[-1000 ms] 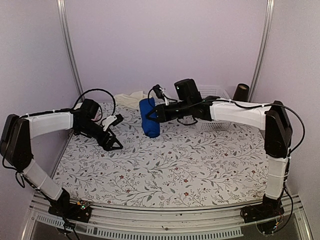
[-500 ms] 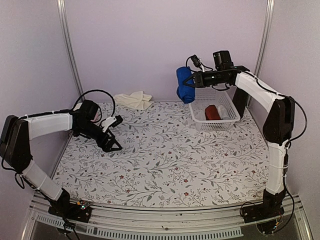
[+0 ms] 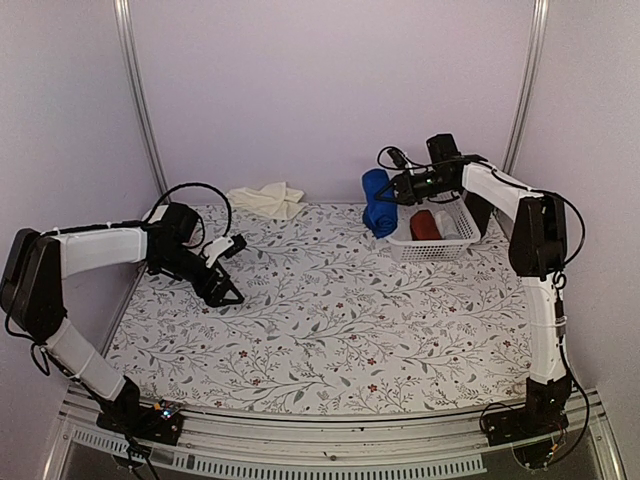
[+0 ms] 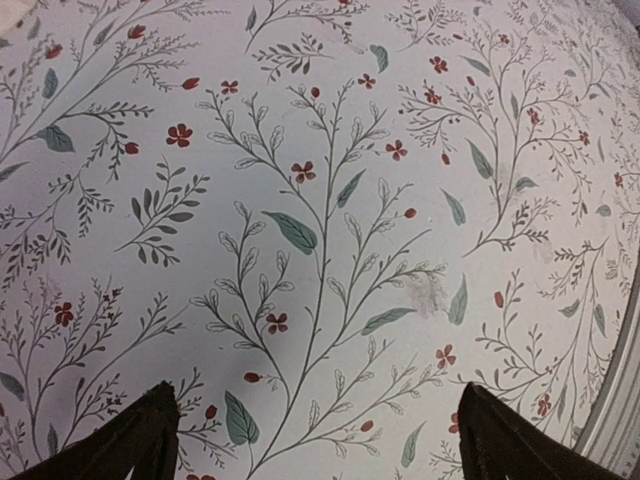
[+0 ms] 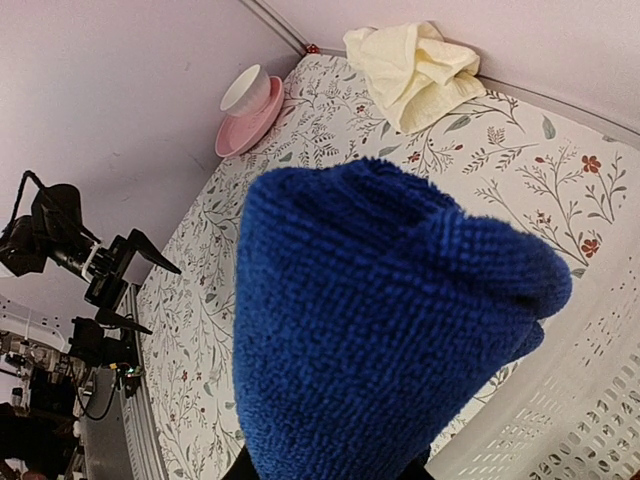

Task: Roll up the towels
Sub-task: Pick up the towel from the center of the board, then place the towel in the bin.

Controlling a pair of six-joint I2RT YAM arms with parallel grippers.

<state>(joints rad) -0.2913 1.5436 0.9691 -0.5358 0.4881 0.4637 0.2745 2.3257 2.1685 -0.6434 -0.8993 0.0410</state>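
The blue towel is outside the basket's rim, so my right gripper should next carry it across, lower to the space by the red roll below and release.
The royal blue towel [image 3: 378, 202], rolled into a thick bundle, hangs just outside the left rim of the white basket [image 3: 437, 246]. My right gripper [image 3: 397, 189] is shut on it. In the right wrist view the blue towel [image 5: 380, 320] fills the middle and hides the fingers. The cream towel [image 3: 268, 197] lies crumpled at the back of the table, and it shows as the cream towel [image 5: 415, 62] in the right wrist view. My left gripper [image 3: 231, 270] stands open low over the patterned table at the left. Nothing lies between its fingertips [image 4: 155, 432].
A dark red roll [image 3: 425, 225] lies inside the basket. A white cup on a pink saucer [image 5: 248, 102] stands at the table's far left corner. The basket's perforated wall [image 5: 570, 420] is just right of the blue towel. Purple walls enclose the table.
My right arm has carried the blue towel from the back middle of the table up toward the basket, then lowered it beside the basket's left rim. The left arm has barely moved.
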